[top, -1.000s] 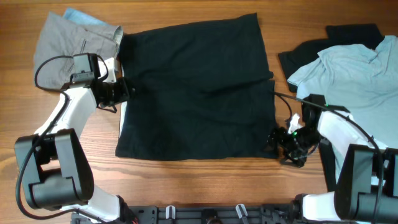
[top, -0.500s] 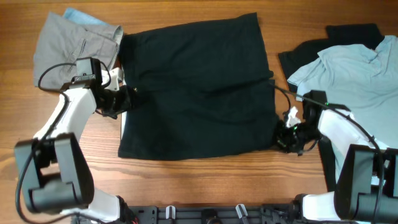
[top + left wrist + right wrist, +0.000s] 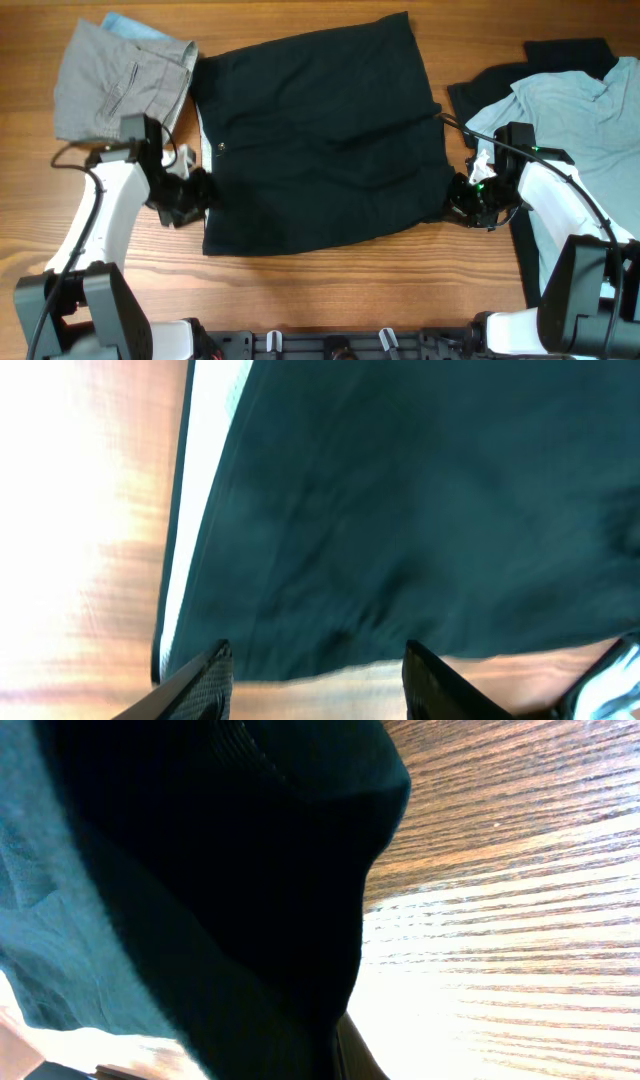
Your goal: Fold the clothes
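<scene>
My right gripper will next rise and carry the black garment's near corner on the T-shirt side outward to release it, as the garment lies unfolded.
The clothes lie on a wooden table. A large black shorts-like garment (image 3: 320, 140) is spread in the middle, with grey pocketed shorts (image 3: 115, 80) at the far left and a pale blue T-shirt (image 3: 575, 115) at the right. My left gripper (image 3: 193, 192) sits at the black garment's near-left corner. In the left wrist view it (image 3: 320, 685) is open over the black cloth, the cloth edge (image 3: 400, 560) just behind its fingertips. My right gripper (image 3: 466, 200) is at the near-right corner. In the right wrist view it (image 3: 320, 1055) is shut on a bunch of the black cloth (image 3: 250, 870).
Another black garment (image 3: 570, 52) lies under the T-shirt at the far right. A pale blue scrap (image 3: 125, 22) peeks out behind the grey shorts. A white strip (image 3: 203, 130) shows along the black garment's left edge. Bare wood (image 3: 330, 290) runs along the near side.
My right gripper shut on the black garment's near-right corner and drew it away from the near edge. My left gripper moved down the garment's left side to its near-left corner.
</scene>
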`<state>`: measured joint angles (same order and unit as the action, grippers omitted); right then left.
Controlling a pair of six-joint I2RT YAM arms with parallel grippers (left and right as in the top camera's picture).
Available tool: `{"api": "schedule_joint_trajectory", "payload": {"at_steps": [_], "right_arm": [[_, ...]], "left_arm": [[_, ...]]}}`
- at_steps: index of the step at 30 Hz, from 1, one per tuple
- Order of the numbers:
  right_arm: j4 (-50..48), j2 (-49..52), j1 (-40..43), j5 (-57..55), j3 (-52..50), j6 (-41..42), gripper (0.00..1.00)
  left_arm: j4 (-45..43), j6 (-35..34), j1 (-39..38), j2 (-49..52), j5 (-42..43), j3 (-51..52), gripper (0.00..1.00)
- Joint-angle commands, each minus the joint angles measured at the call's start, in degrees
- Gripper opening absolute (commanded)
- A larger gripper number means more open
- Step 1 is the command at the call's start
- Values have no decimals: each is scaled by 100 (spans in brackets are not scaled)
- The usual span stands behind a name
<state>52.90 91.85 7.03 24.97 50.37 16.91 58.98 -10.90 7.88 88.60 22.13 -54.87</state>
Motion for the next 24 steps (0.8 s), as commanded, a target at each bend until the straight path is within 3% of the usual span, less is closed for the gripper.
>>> {"api": "schedule_joint_trajectory", "payload": {"at_steps": [1,11,12,24], "right_arm": [[7,-92,13,-146,111,109,4],[-39,-92,13,-146,111,107,4],[-39,-92,13,-146,111,107,4],[-44,-92,13,-151,111,101,4]], "left_arm": [[79,-474,-11,28,-76,516,54],[-776,-1722,-11,28,-302,1508,54],[-848,-1803,-9,28,-424,1580,59],[-542,-1832,-11,28,-861,1633,66]]}}
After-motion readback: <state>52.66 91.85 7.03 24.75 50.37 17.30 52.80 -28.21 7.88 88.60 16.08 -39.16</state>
